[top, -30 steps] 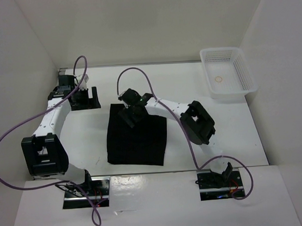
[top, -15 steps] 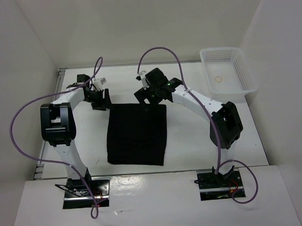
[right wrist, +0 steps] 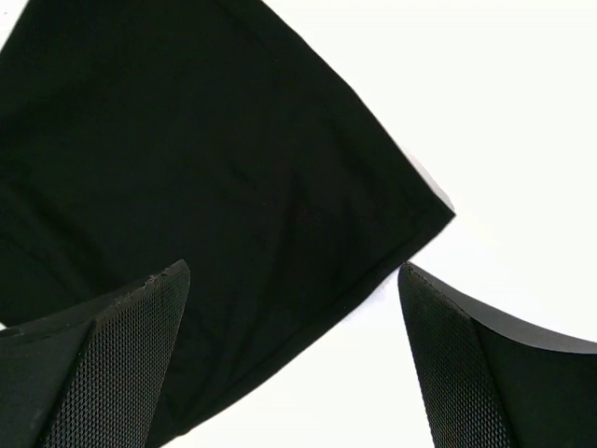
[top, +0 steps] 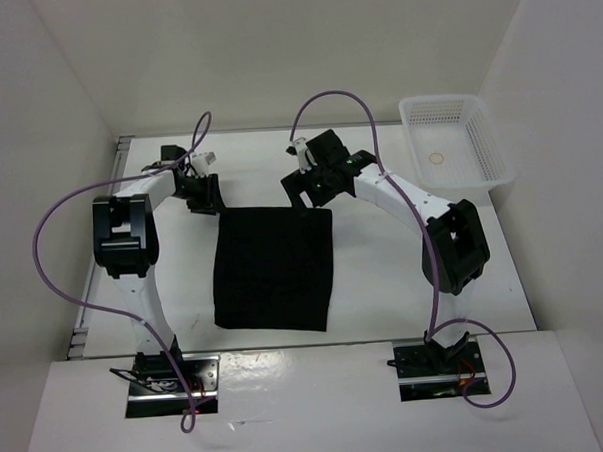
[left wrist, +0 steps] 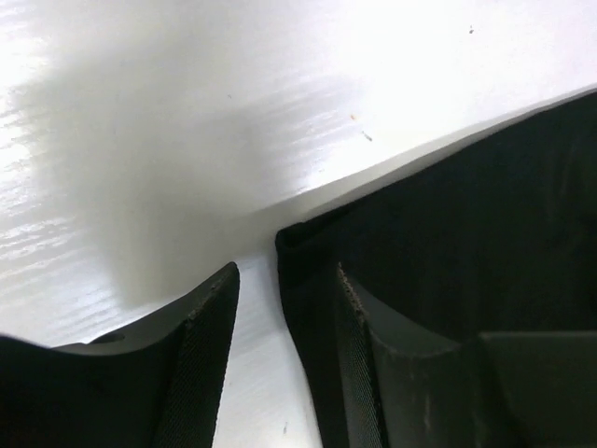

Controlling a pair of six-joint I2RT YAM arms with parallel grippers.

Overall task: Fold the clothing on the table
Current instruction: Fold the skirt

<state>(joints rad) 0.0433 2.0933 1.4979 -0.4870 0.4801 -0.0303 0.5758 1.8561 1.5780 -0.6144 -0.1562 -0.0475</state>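
Note:
Next, the right gripper moves down and to the right in the top view onto the clothing's far basket-side corner (top: 329, 213) (right wrist: 440, 217), which still lies flat and unheld.
The black clothing (top: 273, 268) lies flat as a folded rectangle in the middle of the white table (top: 404, 282). My left gripper (top: 202, 196) is down at its far left corner. In the left wrist view the clothing (left wrist: 466, 233) has its corner edge between the left gripper's (left wrist: 286, 271) fingers (left wrist: 201, 355); these are partly drawn in, with bare table showing in the gap. My right gripper (top: 310, 191) hovers over the far right corner. In the right wrist view the right gripper (right wrist: 291, 273) stands wide open above the clothing (right wrist: 205, 159), holding nothing.
A white mesh basket (top: 460, 186) stands at the back right with a small ring (top: 437, 159) inside. White walls close in the table on three sides. Purple cables loop above both arms.
Both arms swung to the clothing's far edge: the left from the table's left side, the right off the cloth's middle. The left jaws have narrowed around the corner.

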